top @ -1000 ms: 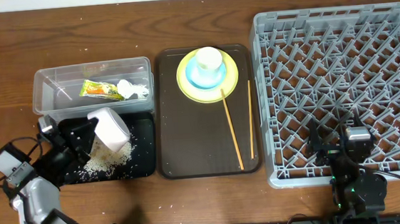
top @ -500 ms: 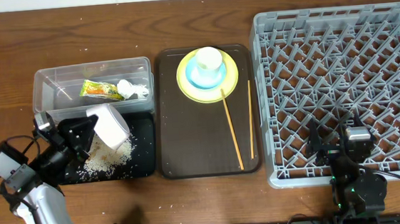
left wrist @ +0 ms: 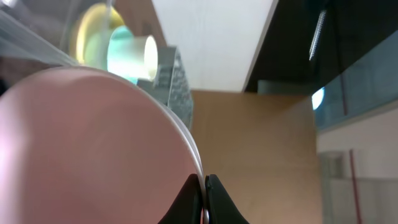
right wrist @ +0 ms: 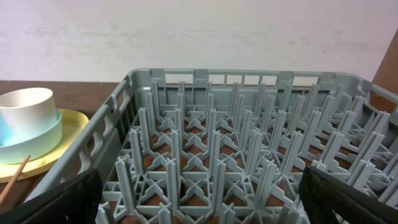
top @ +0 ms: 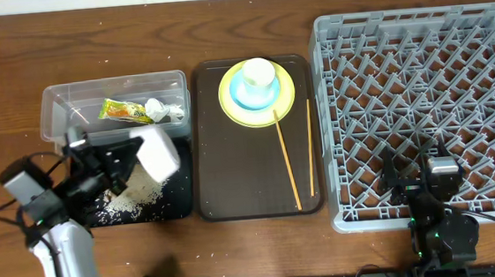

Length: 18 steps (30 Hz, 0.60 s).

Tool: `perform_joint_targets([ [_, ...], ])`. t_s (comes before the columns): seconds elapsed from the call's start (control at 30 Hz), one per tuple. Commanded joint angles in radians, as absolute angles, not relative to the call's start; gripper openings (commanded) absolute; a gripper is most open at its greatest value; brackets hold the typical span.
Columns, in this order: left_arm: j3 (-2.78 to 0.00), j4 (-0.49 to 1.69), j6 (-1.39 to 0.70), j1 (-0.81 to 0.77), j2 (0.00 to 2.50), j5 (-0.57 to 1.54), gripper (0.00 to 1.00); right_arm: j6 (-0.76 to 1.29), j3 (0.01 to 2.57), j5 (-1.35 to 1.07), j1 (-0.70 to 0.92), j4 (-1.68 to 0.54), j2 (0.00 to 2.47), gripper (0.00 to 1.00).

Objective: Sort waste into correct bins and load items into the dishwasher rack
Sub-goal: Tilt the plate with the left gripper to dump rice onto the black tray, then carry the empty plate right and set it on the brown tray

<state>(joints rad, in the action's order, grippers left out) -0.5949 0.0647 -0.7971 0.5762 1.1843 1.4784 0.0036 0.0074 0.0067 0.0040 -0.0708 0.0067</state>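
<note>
My left gripper next swings over the brown serving tray, turns the white bowl (top: 160, 156) upright and lowers it beside the chopsticks to release, as that part of the tray is bare.
My left gripper (top: 135, 151) is shut on the rim of the white bowl (top: 160, 156) and holds it tilted above the right part of the shallow black tray (top: 90, 223). In the left wrist view the bowl (left wrist: 81, 149) fills the left side, and the gripper (left wrist: 203, 200) pinches its thin edge. Loose rice scraps (top: 133, 199) lie on the black tray. The clear tub (top: 69, 117) holds the orange-and-green wrapper (top: 124, 110) and the white tissue (top: 164, 110). My right gripper (top: 428, 180) is open over the grey rack's (top: 421, 98) near edge, with only pegs (right wrist: 211, 149) between its fingers (right wrist: 59, 199).
A brown serving tray (top: 241, 174) sits between the bins and the rack. On it a yellow-green plate (top: 232, 104) carries a light blue bowl (top: 244, 93) with a small white cup (top: 258, 71) inside. Two wooden chopsticks (top: 286, 157) lie on the tray's right half.
My left arm has swung to the right with the white bowl, carrying it from over the rice toward the black tray's right edge. The right arm has not moved.
</note>
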Motion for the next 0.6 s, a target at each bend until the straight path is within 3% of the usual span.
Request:
perform_joint_targets([
  [0.0, -0.619, 0.058, -0.844, 0.460, 1.115, 1.352, 0.06, 0.006, 0.006, 0.003, 0.008, -0.074, 0.007, 0.99],
  [0.33, -0.637, 0.066, -0.849, -0.029, 1.035, 0.904, 0.06, 0.006, 0.006, 0.002, 0.008, -0.074, 0.007, 0.99],
  [0.57, -0.637, 0.142, -0.765, -0.366, 1.051, 0.420, 0.06, 0.006, 0.006, 0.002, 0.008, -0.074, 0.007, 0.99],
])
